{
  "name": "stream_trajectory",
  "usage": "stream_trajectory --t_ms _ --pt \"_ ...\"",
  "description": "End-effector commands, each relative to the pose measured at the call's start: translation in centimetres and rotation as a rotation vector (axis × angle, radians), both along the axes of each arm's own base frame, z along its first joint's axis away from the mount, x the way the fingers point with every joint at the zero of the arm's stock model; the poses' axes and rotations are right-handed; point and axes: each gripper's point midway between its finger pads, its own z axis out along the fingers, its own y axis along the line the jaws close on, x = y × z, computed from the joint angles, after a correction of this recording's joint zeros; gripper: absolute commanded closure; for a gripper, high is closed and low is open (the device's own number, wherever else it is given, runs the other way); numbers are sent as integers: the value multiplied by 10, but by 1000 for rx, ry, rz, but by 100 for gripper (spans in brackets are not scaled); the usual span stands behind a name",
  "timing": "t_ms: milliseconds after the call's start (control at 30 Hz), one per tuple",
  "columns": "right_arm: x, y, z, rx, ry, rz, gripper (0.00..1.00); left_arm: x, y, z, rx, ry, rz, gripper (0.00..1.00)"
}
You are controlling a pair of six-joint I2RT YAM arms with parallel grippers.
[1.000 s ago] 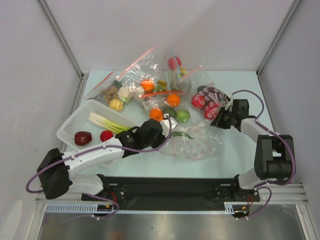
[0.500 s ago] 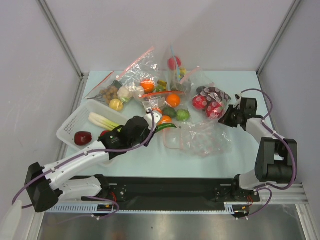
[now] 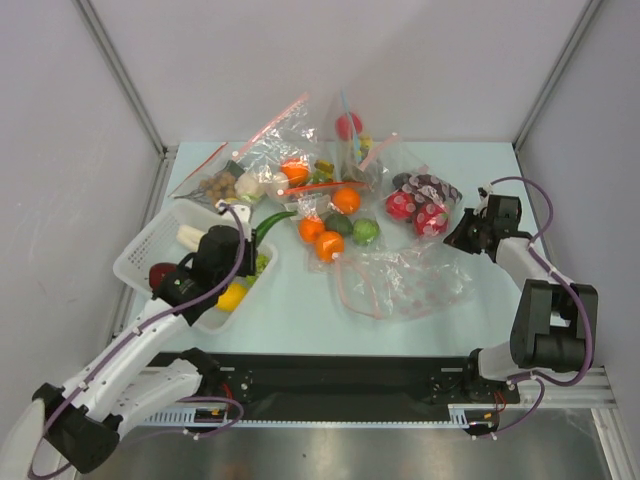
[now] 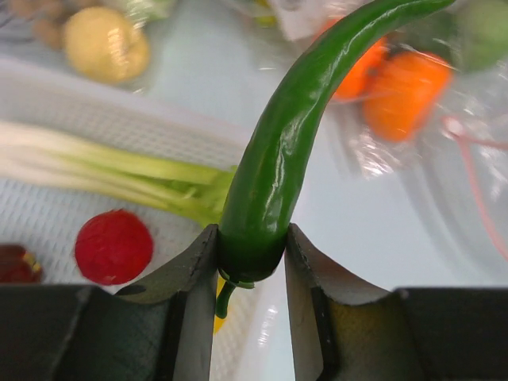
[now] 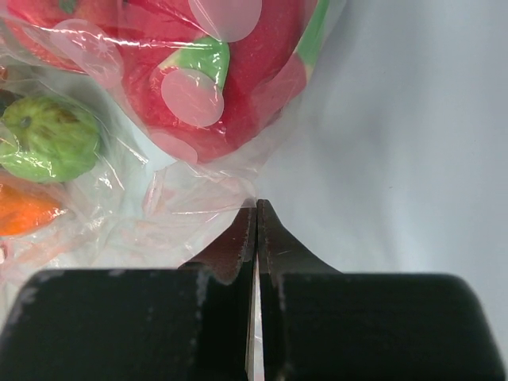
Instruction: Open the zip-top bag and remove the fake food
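The pepper's tip still hangs outside the basket, so my left gripper will next turn and lower from the basket's rim toward the dark red apple and red ball [image 3: 172, 272].
My left gripper [image 3: 247, 235] [image 4: 250, 238] is shut on the stem end of a green chili pepper [image 3: 272, 220] [image 4: 278, 159] and holds it over the far right rim of the white basket [image 3: 135, 255]. In the basket lie a bunch of celery [image 3: 190, 236] [image 4: 119, 163], a dark red apple [image 3: 160, 272], a red ball [image 4: 113, 246] and a lemon [image 3: 232, 296]. The zip-top bag [image 3: 405, 285] [image 5: 182, 230] lies flat and crumpled at centre right. My right gripper [image 3: 458, 238] [image 5: 255, 205] is shut at the bag's far right corner, with plastic film pinched at its tips.
Two oranges [image 3: 320, 236] and a green fruit [image 3: 365, 232] lie in clear plastic beside the bag's mouth. Several other clear bags of toy food [image 3: 300, 165] crowd the back. A bag of red fruit [image 3: 415, 205] [image 5: 230, 71] lies just left of my right gripper.
My left arm has swung left with the pepper, from the bag's mouth to the basket. My right gripper has drawn slightly right, and the bag has shifted with it.
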Motion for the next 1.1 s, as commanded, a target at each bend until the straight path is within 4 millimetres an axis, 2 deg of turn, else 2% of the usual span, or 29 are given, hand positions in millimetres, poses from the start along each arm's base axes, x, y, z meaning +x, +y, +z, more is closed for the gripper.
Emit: stream_trajectory --t_ms 0,33,67,133,167,267,367,533,567,633,733,767,933,1067 --pt "10 -6 25 -30 -81 -5 100 10 41 -4 -62 -11 241 65" --pt "10 -6 25 -30 -80 -4 100 14 51 2 -87 -52 317 65" --pt "10 -6 27 -30 -85 -5 100 14 64 1 -100 -76 377 60" --pt "10 -5 28 -26 -87 -5 100 21 77 9 -163 -146 469 60" --pt "10 -4 29 -23 -90 -2 100 20 89 2 -177 -155 514 59" --pt "10 -2 31 -15 -98 5 100 26 101 -6 -215 -176 567 59" --pt "9 -1 32 -12 -101 9 100 29 125 -22 -191 -136 649 59" --pt "9 1 34 -5 -107 14 100 30 135 -38 -205 -110 690 56" --pt "9 1 34 -6 -108 15 100 29 138 -42 -206 -106 700 42" --pt "8 1 34 -6 -106 17 100 28 139 -42 -212 -112 703 34" --pt "9 2 34 -3 -106 18 100 25 141 -42 -203 -114 708 3" --pt "8 3 33 -1 -103 20 100 24 142 -39 -206 -125 709 0" --pt "8 4 34 -8 -104 22 100 21 146 -27 -212 -170 717 0" --pt "7 3 37 -27 -105 15 87 20 143 -15 -232 -200 697 0"
